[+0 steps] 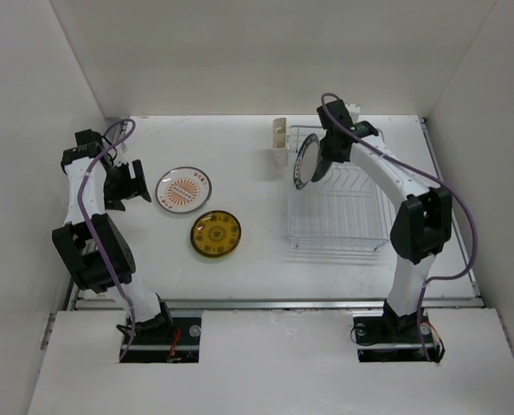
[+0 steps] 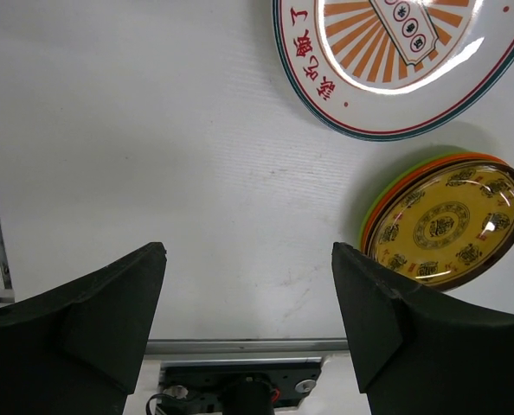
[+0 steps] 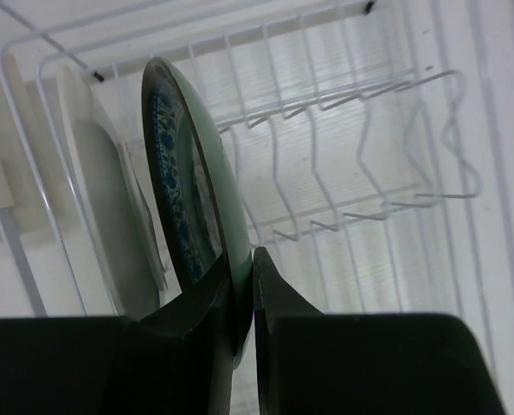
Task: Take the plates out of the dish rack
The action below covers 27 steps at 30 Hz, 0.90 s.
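Note:
I will next lift my right gripper clear of the rack's wires, cross, tilt, lower and release, as the brown-yellow stack (image 1: pixel 215 233) lies back from it and left in the top view.
A plate with a dark teal patterned rim (image 1: pixel 307 162) (image 3: pixel 192 186) stands on edge at the left end of the dish rack (image 1: pixel 339 216) (image 3: pixel 369 130). My right gripper (image 1: pixel 319 164) (image 3: pixel 244 294) is shut on its rim, one finger on each face. On the table lie a white plate with an orange centre (image 1: pixel 183 190) (image 2: pixel 395 60) and a brown-yellow patterned plate (image 1: pixel 215 233) (image 2: pixel 447 225) stacked on orange and green ones. My left gripper (image 1: pixel 129 184) (image 2: pixel 248 294) hovers open left of them, nothing between its fingers.
A cream cutlery cup (image 1: pixel 279 141) (image 3: pixel 101 216) sits at the rack's far left corner, with another plate between it and the held plate. The enclosure walls rise on both sides and behind. A metal rail (image 1: pixel 274 303) runs along the table's near edge.

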Tool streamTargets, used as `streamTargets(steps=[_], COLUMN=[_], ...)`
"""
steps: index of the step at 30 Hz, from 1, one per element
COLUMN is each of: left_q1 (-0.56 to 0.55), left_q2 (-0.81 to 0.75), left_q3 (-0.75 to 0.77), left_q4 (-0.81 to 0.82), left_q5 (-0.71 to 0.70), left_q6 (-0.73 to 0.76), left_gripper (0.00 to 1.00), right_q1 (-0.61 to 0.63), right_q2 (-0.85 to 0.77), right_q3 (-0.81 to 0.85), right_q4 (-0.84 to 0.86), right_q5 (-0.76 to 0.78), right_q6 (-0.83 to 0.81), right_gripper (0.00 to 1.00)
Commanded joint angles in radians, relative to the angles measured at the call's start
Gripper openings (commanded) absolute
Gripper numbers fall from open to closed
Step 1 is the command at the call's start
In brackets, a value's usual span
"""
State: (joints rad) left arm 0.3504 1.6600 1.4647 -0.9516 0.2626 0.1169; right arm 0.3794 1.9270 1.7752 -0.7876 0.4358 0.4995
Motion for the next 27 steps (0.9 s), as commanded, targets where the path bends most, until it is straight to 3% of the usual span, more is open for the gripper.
streamTargets(steps=[1,9,12,15,19,21,22,23,27], left_q1=[0.004,0.004,0.004,0.004,0.004,0.004,0.004,0.004,0.004], left_q2=[-0.071,-0.105,-0.127,-0.140,-0.149,-0.149,-0.149,-0.149,-0.158], left_q3=[0.022,0.031,0.040,0.040,0.031,0.031,0.031,0.040,0.040], left_q4=[-0.033,-0.052,-0.052,-0.052,-0.052,-0.061,-0.061,-0.073,-0.084], left_q5=[0.021,0.033,0.033,0.024,0.003,-0.006,-0.006,-0.006,-0.016], left_q6=[0.015,0.015,0.015,0.015,0.015,0.015,0.015,0.015,0.024], left_gripper=[0.75,0.75,0.76,0.76,0.76,0.76,0.76,0.76,0.76], right_q1=[-0.002,-0.002,0.019,0.114,0.246,0.301,0.302,0.337,0.394], right_q2=[-0.138,-0.235,-0.313,-0.416,-0.477,-0.442,-0.422,-0.396,-0.237], right_q3=[0.111,0.179,0.190,0.162,0.003,-0.081,-0.103,-0.118,-0.100], right_q4=[-0.099,-0.317,-0.326,-0.189,0.074,0.208,0.249,0.278,0.310], right_q5=[0.173,0.513,0.499,0.349,-0.041,-0.446,-0.448,-0.565,-0.659], right_q6=[0.014,0.004,-0.007,-0.073,-0.127,-0.127,-0.127,-0.127,-0.127], right_gripper=[0.00,0.00,0.00,0.00,0.00,0.00,0.00,0.00,0.00])
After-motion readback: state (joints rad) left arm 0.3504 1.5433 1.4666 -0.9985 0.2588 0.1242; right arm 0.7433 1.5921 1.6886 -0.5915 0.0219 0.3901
